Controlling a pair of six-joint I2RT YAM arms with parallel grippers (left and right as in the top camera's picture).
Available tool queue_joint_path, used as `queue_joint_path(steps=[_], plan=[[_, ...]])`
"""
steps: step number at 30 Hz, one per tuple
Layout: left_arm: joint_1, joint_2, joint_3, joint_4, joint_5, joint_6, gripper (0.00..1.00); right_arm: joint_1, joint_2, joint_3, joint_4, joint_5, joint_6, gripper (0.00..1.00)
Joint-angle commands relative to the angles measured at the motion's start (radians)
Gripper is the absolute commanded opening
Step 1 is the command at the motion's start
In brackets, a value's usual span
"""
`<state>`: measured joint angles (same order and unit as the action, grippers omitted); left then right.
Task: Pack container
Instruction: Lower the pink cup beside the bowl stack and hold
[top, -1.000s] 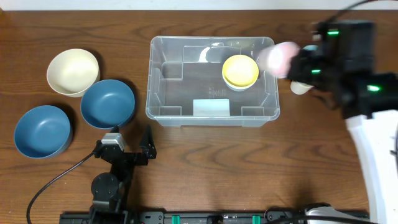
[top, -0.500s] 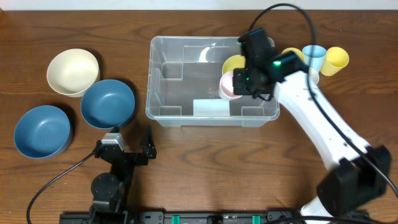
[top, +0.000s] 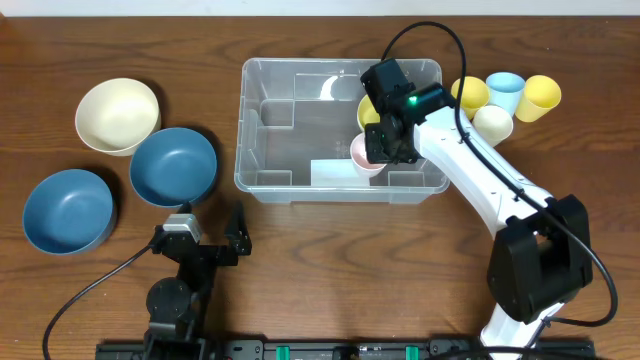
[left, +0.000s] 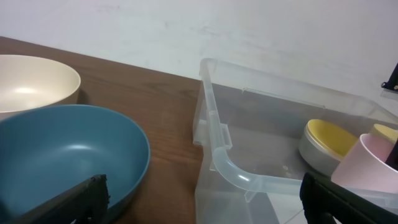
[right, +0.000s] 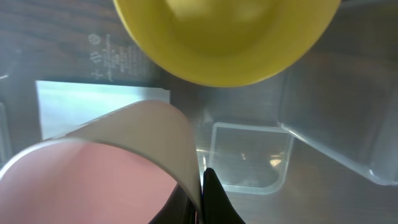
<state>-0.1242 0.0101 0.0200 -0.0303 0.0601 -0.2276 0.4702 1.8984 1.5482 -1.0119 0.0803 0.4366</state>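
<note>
The pink cup (top: 364, 154) still hangs above the container's bottom, so the right gripper needs to go down, shift slightly toward the container's moulded corner step and then let go of the pink cup's rim.
The clear container (top: 300, 75) stands mid-table with a pale label at its front wall. A yellow bowl (top: 374, 106) sits inside at the right. My right gripper (top: 384, 142) is inside the bin, shut on the rim of a pink cup (top: 364, 154) near the front right. In the right wrist view the fingers (right: 200, 193) pinch the cup's wall (right: 106, 168), with the yellow bowl (right: 224, 37) beyond and a moulded corner step of the container (right: 249, 155) beside it. My left gripper (top: 210, 240) is open and empty in front of the bin; its fingers (left: 205, 208) frame the container's corner (left: 217, 140).
A cream bowl (top: 118, 115) and two blue bowls (top: 173, 165) (top: 68, 210) lie left of the bin. Several cups stand to its right: yellow (top: 470, 93), light blue (top: 505, 90), yellow (top: 540, 95), cream (top: 492, 122). The left wrist view shows the near blue bowl (left: 68, 155).
My right arm has swung in from the right of the bin and brought the pink cup down inside it near the front right. The left arm has not moved.
</note>
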Motion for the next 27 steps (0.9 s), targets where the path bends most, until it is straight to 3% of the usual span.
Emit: queue_joint_path(steps=[1,27], plan=[[0.006,-0.006,-0.016,-0.037,-0.003,0.02,0.98,0.015,0.011,-0.023,0.002,0.041,0.012,0.01],[0.006,-0.006,-0.016,-0.037,-0.003,0.02,0.98,0.014,0.011,-0.104,0.091,0.047,0.024,0.01]])
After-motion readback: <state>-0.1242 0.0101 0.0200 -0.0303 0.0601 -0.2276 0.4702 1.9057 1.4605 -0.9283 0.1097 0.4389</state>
